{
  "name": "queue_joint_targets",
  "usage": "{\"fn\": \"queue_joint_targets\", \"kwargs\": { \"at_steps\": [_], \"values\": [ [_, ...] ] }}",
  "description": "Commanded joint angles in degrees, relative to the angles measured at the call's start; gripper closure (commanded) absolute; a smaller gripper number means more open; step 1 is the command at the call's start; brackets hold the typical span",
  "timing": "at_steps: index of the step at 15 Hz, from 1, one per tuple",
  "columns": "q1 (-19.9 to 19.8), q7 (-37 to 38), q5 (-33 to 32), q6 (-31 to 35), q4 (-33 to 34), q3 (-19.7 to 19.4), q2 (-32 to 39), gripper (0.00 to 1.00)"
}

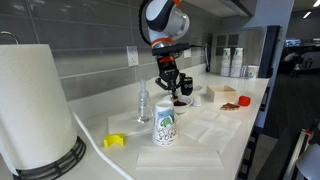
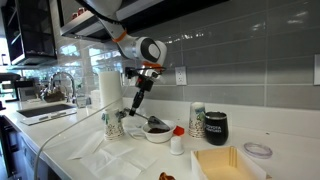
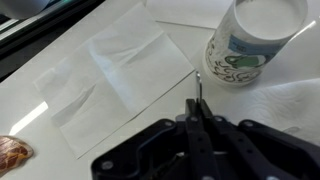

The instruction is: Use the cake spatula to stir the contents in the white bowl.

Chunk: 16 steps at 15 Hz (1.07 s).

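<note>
My gripper should next swing toward the water bottle, turn slightly and let go of the cake spatula at the white bowl (image 2: 157, 131), because the spatula's blade already reaches over the contents.
My gripper (image 1: 171, 80) is shut on the cake spatula (image 2: 133, 105), a thin silver metal tool that slants down from the fingers. It hangs just above and beside the white bowl (image 1: 181, 102), also seen in an exterior view (image 2: 157, 133). The bowl holds the dark reddish-brown contents (image 1: 180, 100). I cannot tell whether the spatula tip touches them. In the wrist view the shut fingers (image 3: 198, 108) pinch a thin metal edge (image 3: 198, 85). The bowl is out of the wrist view.
A tall printed paper cup (image 1: 165, 125) stands between white napkins (image 3: 120, 75) near the bowl. A clear bottle (image 1: 143, 103), a yellow object (image 1: 115, 141), a paper towel roll (image 1: 35, 105) and a tan tray (image 1: 228, 96) with a red piece beside it are around. A black mug (image 2: 215, 126) stands by the wall.
</note>
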Motion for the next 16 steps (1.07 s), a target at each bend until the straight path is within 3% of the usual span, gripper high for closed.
{"fn": "queue_joint_targets", "kwargs": {
  "at_steps": [1,6,16],
  "values": [
    [1.4,8.4,-2.1,4.4,-2.3,0.8,-1.0,0.99],
    [1.8,15.9,-2.4,7.8,-3.7,1.3,-1.6,0.99],
    [1.7,23.9,-4.0,11.0,-2.3,1.1,0.8,0.99]
  ]
}}
